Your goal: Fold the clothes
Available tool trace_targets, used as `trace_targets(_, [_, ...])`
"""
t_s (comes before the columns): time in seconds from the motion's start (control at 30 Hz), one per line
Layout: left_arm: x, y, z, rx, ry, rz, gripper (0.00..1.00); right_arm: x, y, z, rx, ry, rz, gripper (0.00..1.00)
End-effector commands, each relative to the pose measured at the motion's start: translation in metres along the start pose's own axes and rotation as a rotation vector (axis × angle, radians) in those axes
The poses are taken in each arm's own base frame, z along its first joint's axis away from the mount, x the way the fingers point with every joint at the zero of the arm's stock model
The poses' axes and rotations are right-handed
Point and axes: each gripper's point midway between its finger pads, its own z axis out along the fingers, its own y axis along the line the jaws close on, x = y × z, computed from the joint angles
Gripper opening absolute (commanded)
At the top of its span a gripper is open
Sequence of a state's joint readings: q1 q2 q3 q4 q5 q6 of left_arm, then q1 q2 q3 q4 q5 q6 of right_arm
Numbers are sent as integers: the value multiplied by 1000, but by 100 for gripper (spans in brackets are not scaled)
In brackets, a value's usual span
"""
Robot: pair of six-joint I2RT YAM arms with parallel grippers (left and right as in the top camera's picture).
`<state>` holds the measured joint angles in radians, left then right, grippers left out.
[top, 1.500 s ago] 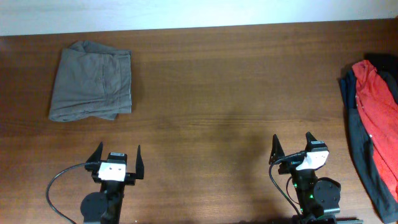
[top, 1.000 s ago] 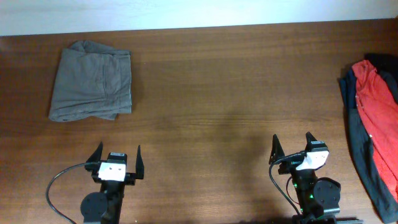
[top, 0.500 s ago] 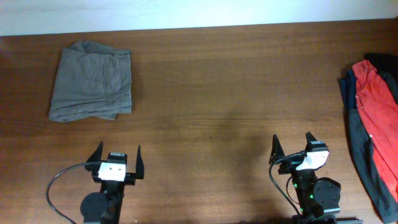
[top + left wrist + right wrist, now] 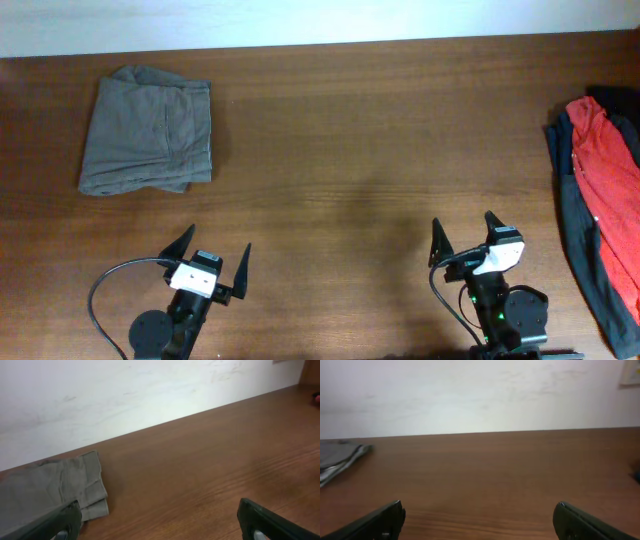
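Note:
I will move my right gripper outward, to the right in the overhead view, and down onto the shirt's fold, since the orange-red shirt's far end lies on top.
The clothes lie in two places. A folded grey-brown garment rests at the table's far left, and it also shows in the left wrist view as the grey-brown garment. An orange-red shirt lies crumpled at the right edge on dark blue-grey garments. My left gripper stands open near the front edge, angled toward the right, with nothing between its fingers. My right gripper is open too and empty, left of the red pile, with its fingers wide apart over bare wood.
The brown wooden table ends at a white wall along the back. A black cable loops beside the left arm's base. The pile on the right runs past the picture's edge.
My left gripper has swung to the right and shifted slightly that way. The right gripper has barely moved. The clothes lie as before.

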<state>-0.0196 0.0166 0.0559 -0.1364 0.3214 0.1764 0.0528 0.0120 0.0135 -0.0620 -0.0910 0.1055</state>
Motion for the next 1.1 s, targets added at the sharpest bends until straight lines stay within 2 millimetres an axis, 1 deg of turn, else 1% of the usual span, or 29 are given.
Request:
trace_targets(0.0, [-8, -5, -2, 30, -29, 5, 99, -14, 17, -2, -99, -50, 1, 99])
trace_targets(0.03, [-16, -5, -3, 27, -44, 11, 99, -23, 18, -3, -102, -72, 11, 99])
trace_targets(0.07, [-30, 0, -6, 4, -65, 5, 99, -39, 20, -7, -110, -102, 60, 99])
trace_targets(0.1, [-37, 8, -8, -35, -69, -23, 100, -51, 23, -11, -116, -114, 84, 99])
trace_targets(0.13, [-42, 13, -9, -61, -70, -39, 99, -58, 23, -13, -116, -115, 87, 99])
trace_targets(0.17, [-51, 21, -10, -97, -69, -55, 99, -67, 24, -16, -112, -109, 88, 99])
trace_targets(0.27, [-75, 28, -9, -111, -62, -57, 100, -84, 25, -18, -96, -38, 99, 99])
trace_targets(0.3, [-85, 32, -8, -121, -54, -59, 99, -86, 26, -17, -91, -3, 104, 99])
trace_targets(0.33, [-98, 39, -5, -139, -37, -63, 99, -88, 25, -15, -73, 68, 114, 99])
trace_targets(0.37, [-106, 43, -3, -145, -20, -67, 99, -89, 24, -14, -65, 104, 119, 99])
trace_targets(0.4, [-116, 47, 2, -148, 9, -74, 99, -88, 21, -11, -37, 182, 128, 99])
trace_targets(0.47, [-128, 53, 14, -136, 84, -94, 99, -87, 15, -5, 14, 302, 139, 99])
trace_targets(0.5, [-134, 55, 22, -117, 147, -111, 99, -87, 11, 0, 48, 389, 142, 99])
trace_targets(0.53, [-137, 57, 30, -100, 212, -128, 99, -88, 10, 5, 59, 461, 129, 99])
trace_targets(0.6, [-140, 63, 48, -72, 400, -176, 99, -89, 9, 18, 79, 630, 131, 99])
trace_targets(0.63, [-139, 65, 55, -63, 455, -190, 99, -88, 9, 22, 80, 674, 138, 99])
trace_targets(0.7, [-135, 68, 65, -50, 543, -213, 99, -82, 19, 29, 28, 772, 173, 99])
trace_targets(0.77, [-128, 69, 73, -41, 606, -229, 99, -73, 24, 38, 5, 847, 198, 99])
trace_targets(0.8, [-126, 68, 78, -27, 623, -244, 99, -69, 22, 42, 16, 876, 200, 99])
trace_targets(0.83, [-124, 63, 83, 12, 630, -262, 99, -65, 18, 47, 35, 897, 199, 99])
trace_targets(0.87, [-123, 54, 88, 69, 631, -285, 99, -62, 10, 52, 71, 914, 206, 99])
trace_targets(0.9, [-120, 46, 92, 120, 638, -307, 99, -60, -15, 60, 209, 926, 262, 99])
trace_targets(0.93, [-119, 43, 94, 140, 641, -317, 100, -61, -36, 64, 310, 923, 295, 99])
trace_targets(0.97, [-118, 40, 95, 153, 644, -323, 99, -63, -51, 67, 372, 918, 313, 99])
trace_targets(1.0, [-117, 38, 96, 167, 645, -329, 99, -67, -79, 72, 476, 905, 358, 99])
trace_targets(1.07, [-118, 39, 96, 167, 640, -328, 99, -70, -117, 82, 576, 885, 447, 99])
